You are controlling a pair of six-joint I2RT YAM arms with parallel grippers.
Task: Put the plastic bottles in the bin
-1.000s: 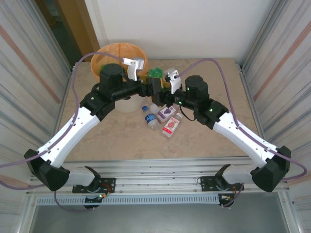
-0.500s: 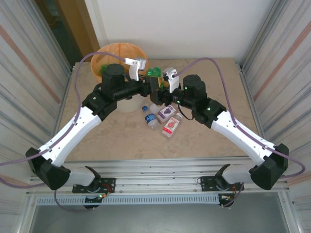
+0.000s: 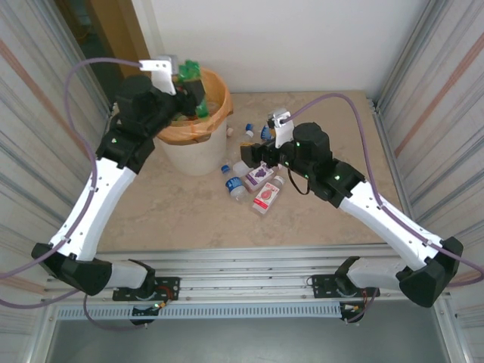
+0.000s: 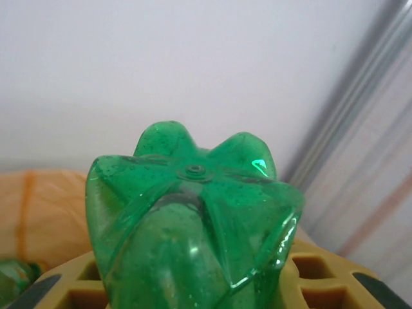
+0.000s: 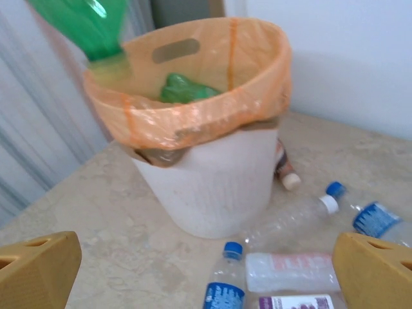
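Note:
My left gripper should tip down, lower into the bin's orange-lined opening (image 3: 213,97) and release the bottle.
My left gripper (image 3: 193,92) is shut on a green plastic bottle (image 3: 198,89) and holds it over the bin (image 3: 198,155), a white bucket lined with an orange bag. The left wrist view looks at the bottle's ribbed base (image 4: 193,212) between my tan fingers (image 4: 322,283). Another green bottle (image 5: 187,87) lies inside the bin. My right gripper (image 3: 257,145) hangs open over the table right of the bin, its fingers (image 5: 38,270) wide apart with nothing between them. Several clear bottles lie below it, one with a blue cap and label (image 5: 222,286), one with a pink label (image 5: 290,270).
A brown bottle (image 5: 283,170) lies against the bin's far side. More bottles (image 3: 265,198) are scattered in the middle of the table, with another (image 3: 248,130) behind them. Metal walls close in the left and right sides.
The left gripper closed on the green bottle, and the left arm swung it up and left from the table's middle to above the bin. The right gripper opened and let it go.

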